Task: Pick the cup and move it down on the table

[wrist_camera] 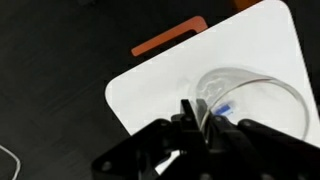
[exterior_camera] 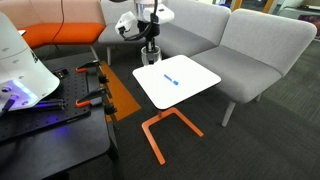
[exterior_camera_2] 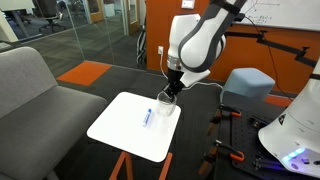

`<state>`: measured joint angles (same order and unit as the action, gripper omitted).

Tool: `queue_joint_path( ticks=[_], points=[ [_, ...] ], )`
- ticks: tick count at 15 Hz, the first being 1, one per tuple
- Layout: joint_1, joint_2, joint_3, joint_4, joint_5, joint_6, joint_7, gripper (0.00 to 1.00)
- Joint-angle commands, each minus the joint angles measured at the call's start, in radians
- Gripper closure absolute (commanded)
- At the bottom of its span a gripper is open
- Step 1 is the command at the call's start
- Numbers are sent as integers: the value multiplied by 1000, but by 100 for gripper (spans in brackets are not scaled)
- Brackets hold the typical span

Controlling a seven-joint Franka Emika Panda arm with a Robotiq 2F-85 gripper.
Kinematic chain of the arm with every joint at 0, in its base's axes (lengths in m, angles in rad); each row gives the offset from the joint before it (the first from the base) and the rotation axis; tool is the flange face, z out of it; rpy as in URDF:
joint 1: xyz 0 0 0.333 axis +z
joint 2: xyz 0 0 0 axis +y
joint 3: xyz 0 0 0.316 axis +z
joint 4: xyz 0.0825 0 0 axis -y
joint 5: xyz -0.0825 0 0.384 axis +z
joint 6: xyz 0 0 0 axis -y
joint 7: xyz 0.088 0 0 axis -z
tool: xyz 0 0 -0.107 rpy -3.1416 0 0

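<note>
My gripper lowers outward toward the blue pen next and brings the cup's base (wrist_camera: 215, 87) onto the table. Open table lies between the table's near corner and that pen.
The clear cup (exterior_camera_2: 165, 105) is at the corner of the white table (exterior_camera_2: 118, 132) nearest the arm. In the wrist view its pale rim (wrist_camera: 262, 84) curves over the tabletop (wrist_camera: 165, 88). My gripper (wrist_camera: 196, 118) is shut on the cup's wall, one finger inside the rim and one outside. In both exterior views the gripper (exterior_camera: 150, 48) (exterior_camera_2: 172, 90) points down over that corner. The cup's base is held clear of the top. The cup is plain to see under the gripper in the exterior view with the table (exterior_camera: 195, 88) at the middle.
A small blue pen (exterior_camera: 170, 79) (exterior_camera_2: 148, 117) lies mid-table, also seen through the cup (wrist_camera: 222, 109). The orange frame (exterior_camera: 165, 130) stands below. A grey sofa (exterior_camera: 250, 40) is behind, and a black workbench (exterior_camera: 50, 120) with clamps is beside the table.
</note>
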<state>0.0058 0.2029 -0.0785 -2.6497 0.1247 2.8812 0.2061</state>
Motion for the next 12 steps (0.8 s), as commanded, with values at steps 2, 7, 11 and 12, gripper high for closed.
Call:
queue_joint_path(
  ticks=[2,7,11,12],
  points=[
    [4,43,1,-20,-1,80,17,97],
    [-9,144,26,63,14,39,-10,97],
    [-15,224,43,140,22,38,-15,97],
    [-13,243,42,157,22,36,-12,97]
  ],
)
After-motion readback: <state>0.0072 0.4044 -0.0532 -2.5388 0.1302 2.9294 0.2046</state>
